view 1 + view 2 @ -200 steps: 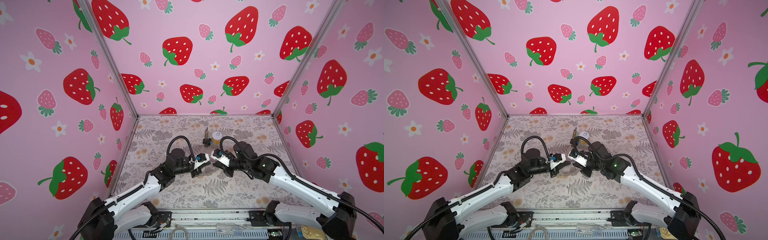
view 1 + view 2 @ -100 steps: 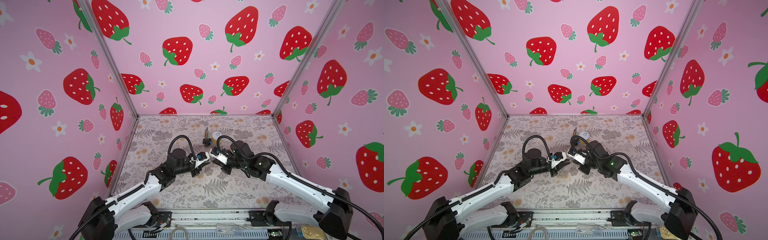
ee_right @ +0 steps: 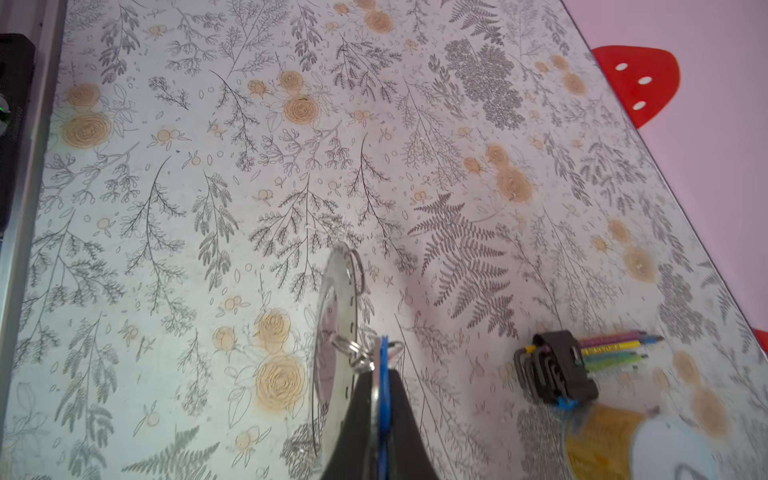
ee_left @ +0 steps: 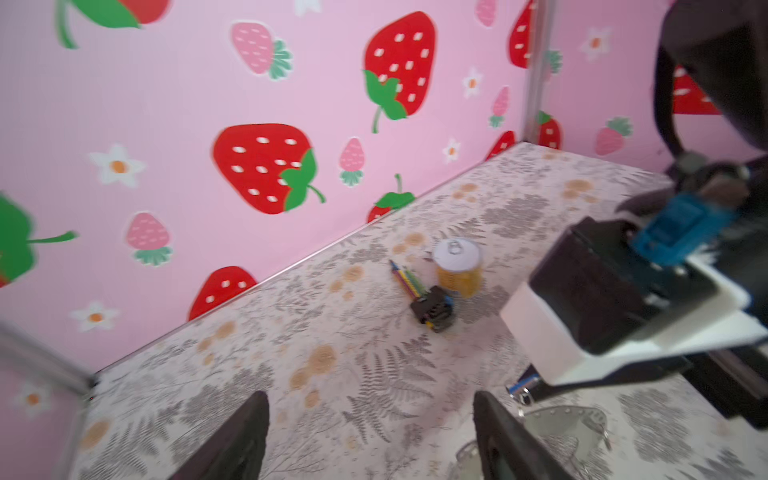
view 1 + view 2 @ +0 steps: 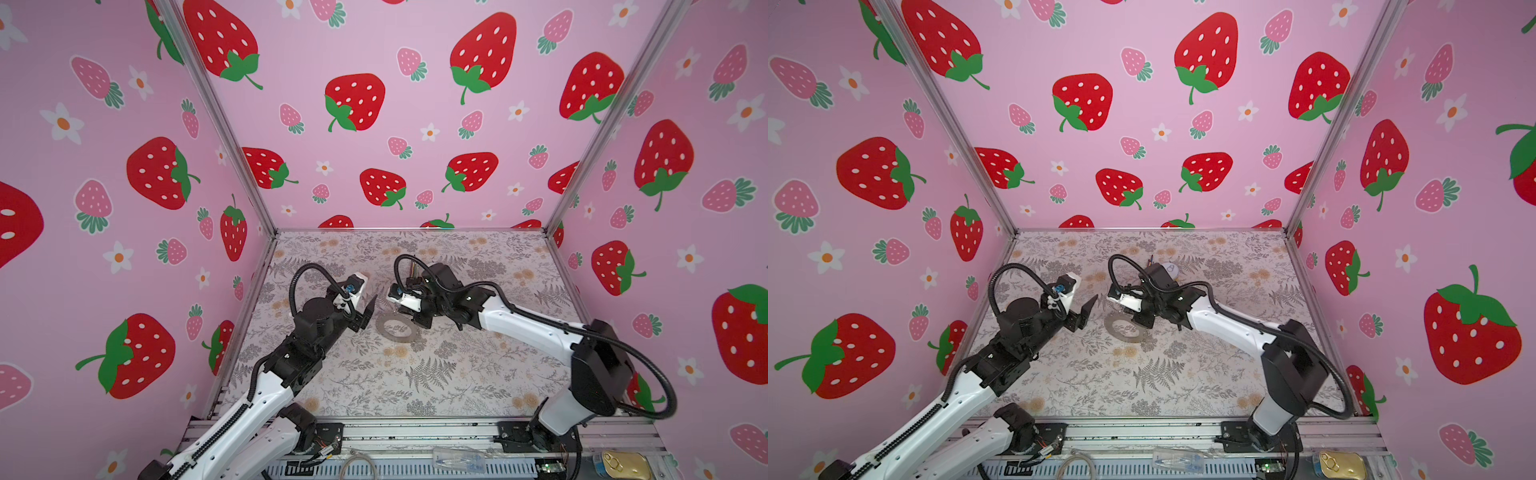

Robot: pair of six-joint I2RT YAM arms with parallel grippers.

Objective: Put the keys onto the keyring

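Observation:
A silver loop joins the keys to the keyring, so my right gripper should next move back, down to the tabletop (image 5: 422,357) beside the fern print, and release them.
My right gripper (image 3: 382,399) is shut on the keys (image 3: 384,361), a thin blue tag seen edge-on between its fingers. A small silver loop joins the tag to the keyring (image 3: 336,299), a flat grey hoop with a dotted edge. In both top views the keyring (image 5: 399,339) (image 5: 1125,338) sits low over the table just under the right gripper (image 5: 411,319); I cannot tell if it touches the table. My left gripper (image 4: 370,436) is open and empty, a little to the left of the keyring (image 4: 561,417), with the blue tag (image 4: 524,383) beyond its finger.
A yellow can with a white lid (image 4: 459,266) and a black clip of coloured sticks (image 4: 432,309) stand behind the right arm near the back wall. Pink strawberry walls close in the back and both sides of the flower-patterned table (image 5: 415,386).
The left gripper was shut up against the right gripper; it has opened and drawn back to the left. The hoop now shows under the right gripper, which stays shut.

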